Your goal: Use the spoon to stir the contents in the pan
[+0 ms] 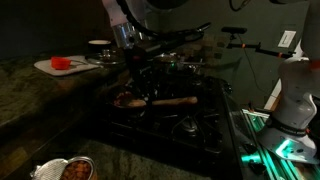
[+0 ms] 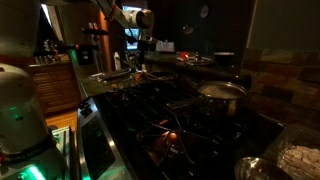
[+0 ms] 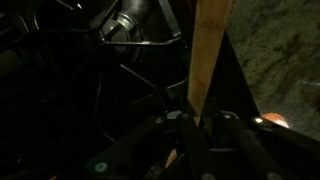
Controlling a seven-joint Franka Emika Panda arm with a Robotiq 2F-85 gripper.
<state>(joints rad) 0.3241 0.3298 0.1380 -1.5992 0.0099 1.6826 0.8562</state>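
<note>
The spoon [image 3: 210,55] moves away from above the stove's grates in my gripper next, then goes down onto the clear granite counter [image 3: 272,55] beside the open can of food for release there.
In the wrist view my gripper [image 3: 200,128] is shut on the flat wooden handle of the spoon [image 3: 210,55], which runs from the jaws to the top of the frame. The gripper hangs over the dark stove in both exterior views [image 1: 130,55] [image 2: 140,50]. The long brown wooden handle of the spoon reaches level over the grates. A steel pan [image 2: 220,92] with a pale rim sits on a burner, apart from the gripper. The spoon's bowl is in a dark pan of food.
Black stove grates [image 1: 190,125] cover the cooktop. A white board with a red item [image 1: 60,65] lies on the granite counter. A pot [image 1: 170,62] stands at the back. A can of food [image 1: 65,170] sits at the front corner. The robot base [image 1: 290,100] stands beside the stove.
</note>
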